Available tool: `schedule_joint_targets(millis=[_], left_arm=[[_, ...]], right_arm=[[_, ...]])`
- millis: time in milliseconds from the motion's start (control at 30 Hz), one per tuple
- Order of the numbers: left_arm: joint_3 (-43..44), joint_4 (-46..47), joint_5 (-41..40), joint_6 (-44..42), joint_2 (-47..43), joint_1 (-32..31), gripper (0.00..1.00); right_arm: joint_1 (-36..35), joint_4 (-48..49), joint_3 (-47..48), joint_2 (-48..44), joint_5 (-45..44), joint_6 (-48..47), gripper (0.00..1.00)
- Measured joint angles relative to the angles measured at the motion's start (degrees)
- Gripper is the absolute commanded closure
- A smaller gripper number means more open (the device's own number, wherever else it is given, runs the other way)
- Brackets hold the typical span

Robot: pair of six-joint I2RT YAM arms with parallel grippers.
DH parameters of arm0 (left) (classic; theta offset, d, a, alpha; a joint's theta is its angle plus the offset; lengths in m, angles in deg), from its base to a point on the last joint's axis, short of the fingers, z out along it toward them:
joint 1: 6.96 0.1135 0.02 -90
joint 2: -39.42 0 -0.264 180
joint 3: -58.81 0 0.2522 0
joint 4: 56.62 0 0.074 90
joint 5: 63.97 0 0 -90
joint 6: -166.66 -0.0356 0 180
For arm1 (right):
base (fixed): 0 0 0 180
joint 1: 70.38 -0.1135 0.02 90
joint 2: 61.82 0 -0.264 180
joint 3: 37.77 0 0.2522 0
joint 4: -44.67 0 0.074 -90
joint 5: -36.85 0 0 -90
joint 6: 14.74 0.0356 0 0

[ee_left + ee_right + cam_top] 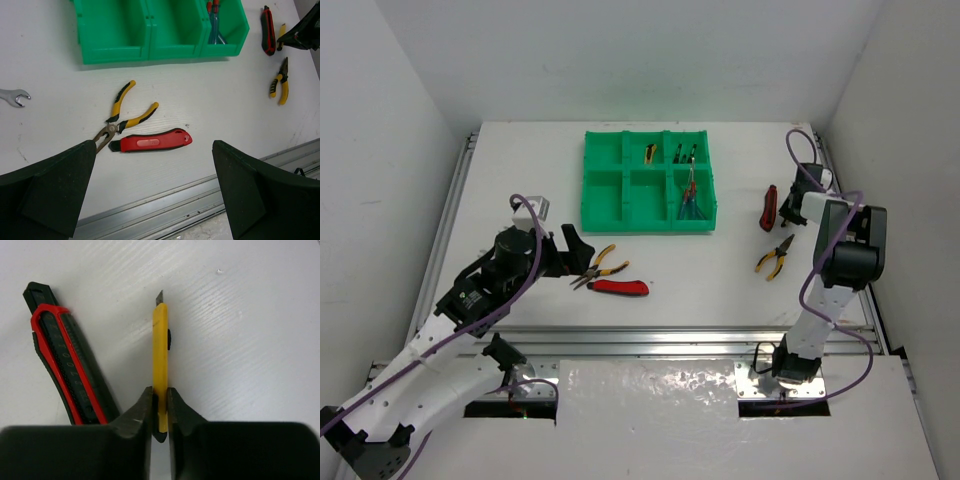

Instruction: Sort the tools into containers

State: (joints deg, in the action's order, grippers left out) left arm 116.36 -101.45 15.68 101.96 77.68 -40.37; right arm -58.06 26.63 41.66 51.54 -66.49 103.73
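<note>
The green tray's far middle section (648, 150), outward of the robot's right gripper and to its left in the top view, holds a yellow knife, so the right gripper will lift over it and release.
The green tray (648, 215) stands at the far centre, with a yellow knife (649, 153) and screwdrivers (690, 198) in its compartments. My right gripper (160, 395) is shut on the rear end of a thin yellow utility knife (160, 350), low over the table beside a red-and-black knife (65, 370). My left gripper (155, 192) is open and empty, just short of yellow-handled pliers (125, 117) and a red utility knife (155, 141). A second pair of pliers (775, 255) lies near the right arm. A silver wrench (14, 96) lies to the left.
An aluminium rail (670, 340) runs along the table's near edge. White walls close in the table on the left, back and right. The right arm's purple cable (815, 270) hangs beside it.
</note>
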Motion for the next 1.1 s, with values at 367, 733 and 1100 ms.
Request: schedule_joint_targets(millis=[367, 733, 1100], left_arm=[[0.0, 0.0, 0.04, 0.0, 0.11, 0.0, 0.0], [0.0, 0.02, -1.09, 0.02, -2.95, 0.0, 0.0], [0.0, 0.04, -1.9, 0.02, -4.17, 0.0, 0.0]], right_arm=[[-0.26, 2.49, -9.81, -10.4, 0.42, 1.27, 0.97], [-14.25, 7.8, -15.5, -29.42, -0.31, 1.77, 0.98], [-29.88, 4.48, 29.22, 3.5, 16.09, 0.98, 0.98]])
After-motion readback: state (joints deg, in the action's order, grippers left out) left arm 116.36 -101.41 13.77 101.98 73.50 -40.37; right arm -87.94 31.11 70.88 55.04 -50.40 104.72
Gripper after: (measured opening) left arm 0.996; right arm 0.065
